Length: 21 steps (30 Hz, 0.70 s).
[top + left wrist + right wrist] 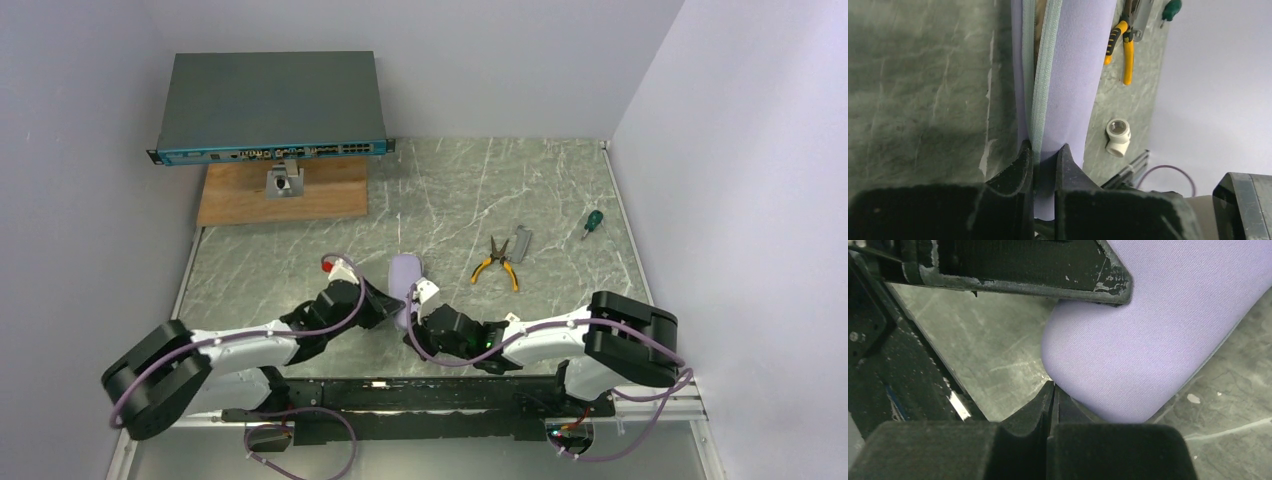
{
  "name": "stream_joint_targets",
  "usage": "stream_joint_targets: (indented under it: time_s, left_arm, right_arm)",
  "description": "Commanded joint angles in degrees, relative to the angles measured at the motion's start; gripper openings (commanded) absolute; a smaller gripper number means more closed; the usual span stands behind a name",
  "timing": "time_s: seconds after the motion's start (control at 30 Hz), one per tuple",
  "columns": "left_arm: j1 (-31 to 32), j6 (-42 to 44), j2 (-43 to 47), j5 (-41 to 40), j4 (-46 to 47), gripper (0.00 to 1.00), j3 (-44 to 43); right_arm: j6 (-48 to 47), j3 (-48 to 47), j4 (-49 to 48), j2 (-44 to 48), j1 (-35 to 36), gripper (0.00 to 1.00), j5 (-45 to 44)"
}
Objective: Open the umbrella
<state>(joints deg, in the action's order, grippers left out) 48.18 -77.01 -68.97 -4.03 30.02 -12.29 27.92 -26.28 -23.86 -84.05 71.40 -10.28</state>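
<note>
The case (404, 275) goes up and to the left in the top view next, then down onto the tabletop, where my left gripper releases it. My right gripper touches the case's end.
A lavender-grey oval case (404, 275) lies on the marble table (520, 190) between my two grippers. Its two shells stand slightly apart along a pale green zipper tape (1040, 95). The umbrella is hidden inside; only a thin brownish sliver shows in the gap, too little to identify. My left gripper (1044, 150) is shut on the near edge of one shell (1073, 75), with lavender fabric pinched between its fingers. My right gripper (1053, 385) is shut, its fingertips pressed together and touching the rounded end of the case (1158, 340). Nothing shows between them.
Yellow-handled pliers (495, 265), a small grey tool (520, 243) and a green screwdriver (592, 221) lie to the right. A white pipe elbow (1118, 136) sits beside the case. A network switch (270, 105) and a wooden board (283, 195) stand at the back left. Walls enclose three sides.
</note>
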Motion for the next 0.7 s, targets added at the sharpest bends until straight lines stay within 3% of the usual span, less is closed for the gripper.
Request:
stream_joint_targets:
  time_s: [0.0, 0.23, 0.67]
  left_arm:
    - [-0.94, 10.71, 8.19, -2.83, -20.36, 0.0, -9.3]
    - [-1.79, 16.13, 10.78, -3.82, -32.34, 0.0, -14.45]
    - [-2.96, 25.78, 15.68, 1.18, -43.32, 0.0, -22.61]
  right_arm:
    - [-1.66, 0.77, 3.47, 1.08, 0.09, 0.0, -0.61]
    - [-2.35, 1.42, 4.04, 2.58, 0.13, 0.0, -1.64]
    - [-3.19, 0.27, 6.38, 4.25, 0.17, 0.0, -1.77]
